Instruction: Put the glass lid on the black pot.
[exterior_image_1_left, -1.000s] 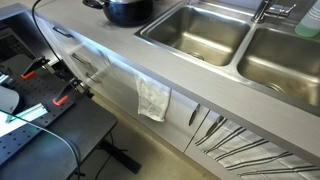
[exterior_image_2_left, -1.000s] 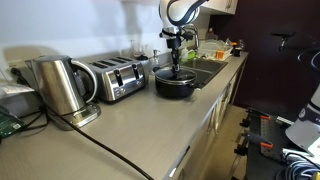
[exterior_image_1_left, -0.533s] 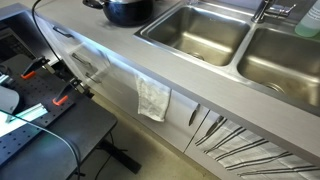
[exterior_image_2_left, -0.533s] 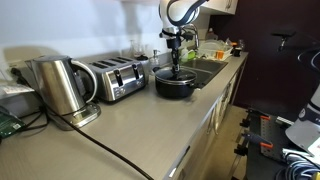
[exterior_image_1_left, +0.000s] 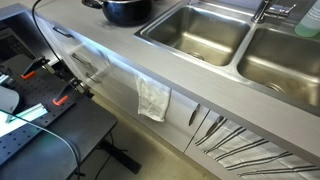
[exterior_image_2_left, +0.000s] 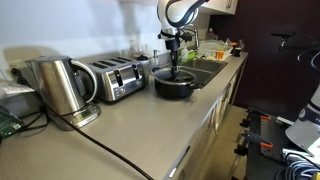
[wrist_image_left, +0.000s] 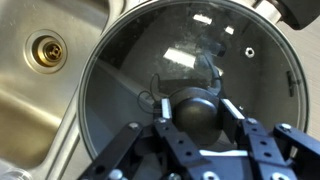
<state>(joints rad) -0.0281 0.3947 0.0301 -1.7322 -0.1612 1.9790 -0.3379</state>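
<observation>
My gripper will move back slightly, keeping the lid over the black pot (exterior_image_2_left: 173, 86) (wrist_image_left: 180, 75), and then open both fingers to let go of the lid's dark knob, because the glass covers the pot.
The glass lid (wrist_image_left: 150, 60), clear with a silvery rim, fills the wrist view and covers the black pot beneath it. My gripper (wrist_image_left: 197, 108) has its two finger pads pressed against the sides of the lid's dark knob (wrist_image_left: 197, 122). In both exterior views the black pot (exterior_image_1_left: 125, 10) (exterior_image_2_left: 173, 86) stands on the counter beside the sink. In an exterior view my gripper (exterior_image_2_left: 173, 62) points straight down onto the pot's top. I cannot tell whether the lid rests fully on the pot's rim.
Two steel sink basins (exterior_image_1_left: 195, 30) lie right beside the pot; the drain (wrist_image_left: 47, 46) shows in the wrist view. A toaster (exterior_image_2_left: 118, 78) and a kettle (exterior_image_2_left: 60, 85) stand further along the counter. A cloth (exterior_image_1_left: 153, 98) hangs on the cabinet front.
</observation>
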